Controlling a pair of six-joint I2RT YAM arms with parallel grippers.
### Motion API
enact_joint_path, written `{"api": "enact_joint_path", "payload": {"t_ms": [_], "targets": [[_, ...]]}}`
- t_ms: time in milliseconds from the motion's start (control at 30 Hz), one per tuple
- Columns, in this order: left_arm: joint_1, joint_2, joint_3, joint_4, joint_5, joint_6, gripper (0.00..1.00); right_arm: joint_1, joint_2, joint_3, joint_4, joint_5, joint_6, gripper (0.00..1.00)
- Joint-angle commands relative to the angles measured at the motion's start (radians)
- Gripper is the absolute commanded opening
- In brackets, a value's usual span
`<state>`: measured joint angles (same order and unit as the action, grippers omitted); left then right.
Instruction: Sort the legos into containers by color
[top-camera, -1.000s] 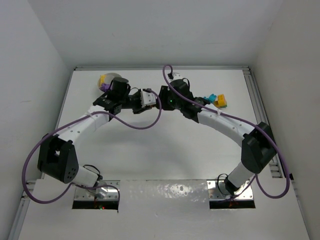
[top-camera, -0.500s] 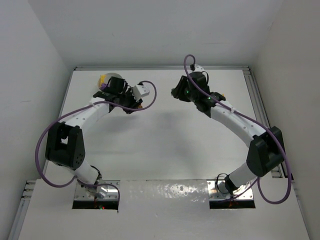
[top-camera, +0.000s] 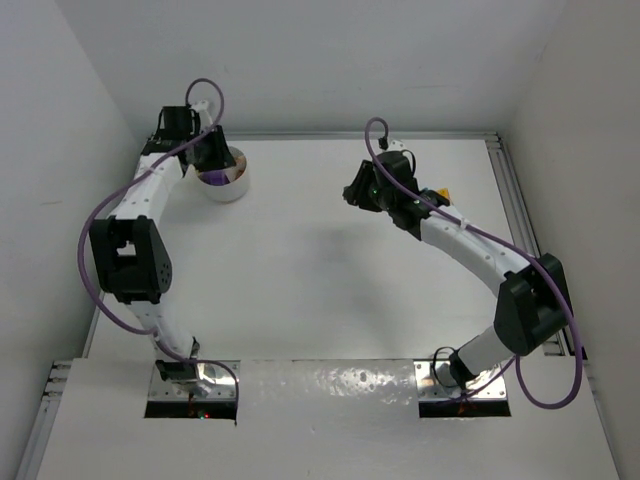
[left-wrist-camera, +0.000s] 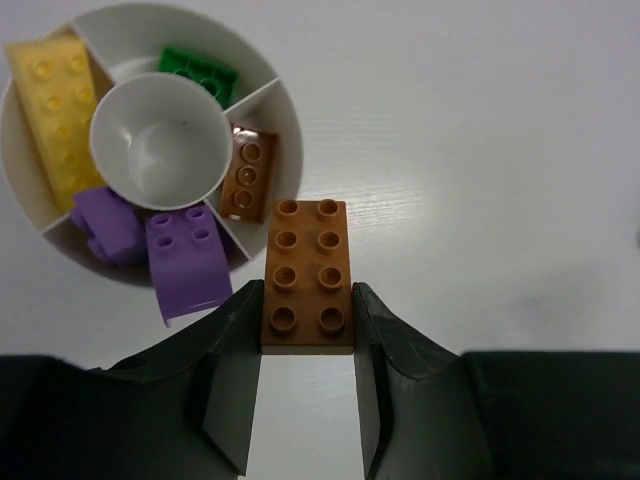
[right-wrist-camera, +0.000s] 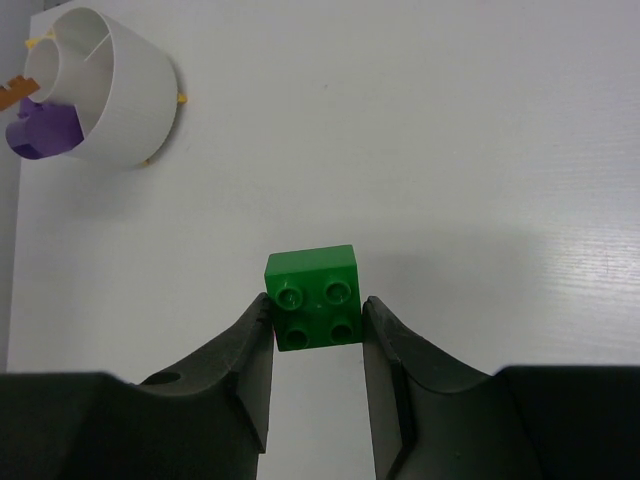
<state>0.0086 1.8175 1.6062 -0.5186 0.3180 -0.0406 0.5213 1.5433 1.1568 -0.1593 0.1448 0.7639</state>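
Note:
The robot next needs to lower its left gripper and move it in past the bowl's rim, over the container between the green and purple legos, where a matching orange lego lies.
My left gripper (left-wrist-camera: 308, 305) is shut on an orange two-by-four lego (left-wrist-camera: 308, 262), held just above the near right rim of the white divided bowl (left-wrist-camera: 287, 120). The bowl's containers hold a yellow lego (left-wrist-camera: 55, 95), a green one (left-wrist-camera: 200, 72), an orange one (left-wrist-camera: 247, 175) and purple ones (left-wrist-camera: 187, 258); its centre cup is bare. My right gripper (right-wrist-camera: 315, 310) is shut on a small green lego (right-wrist-camera: 312, 297), well above the table. From above, the left gripper (top-camera: 210, 155) is at the bowl (top-camera: 236, 190) and the right gripper (top-camera: 357, 192) is at mid table.
A yellow lego (top-camera: 441, 195) peeks out behind the right arm at the back right. The bowl (right-wrist-camera: 135, 100) stands in the far left corner, close to the side wall and back edge. A metal rail (top-camera: 515, 200) runs along the table's right side.
The two grippers were together at mid table. The left arm has swung back left to the bowl with the orange lego. The right gripper has drawn off to the right.

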Motion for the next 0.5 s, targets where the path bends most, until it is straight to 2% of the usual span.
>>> {"api": "enact_joint_path", "payload": {"t_ms": [0, 167, 467], "targets": [[-0.01, 0.023, 0.026, 0.012, -0.036, -0.271, 0.0, 0.002, -0.029, 0.003, 0.03, -0.013, 0.0, 0.0], [-0.01, 0.08, 0.075, 0.026, -0.086, -0.277, 0.0, 0.003, -0.034, 0.007, 0.012, 0.001, -0.014, 0.0], [-0.01, 0.117, 0.066, 0.109, -0.109, -0.282, 0.0, 0.003, -0.031, 0.009, 0.014, 0.002, -0.012, 0.0]]}}
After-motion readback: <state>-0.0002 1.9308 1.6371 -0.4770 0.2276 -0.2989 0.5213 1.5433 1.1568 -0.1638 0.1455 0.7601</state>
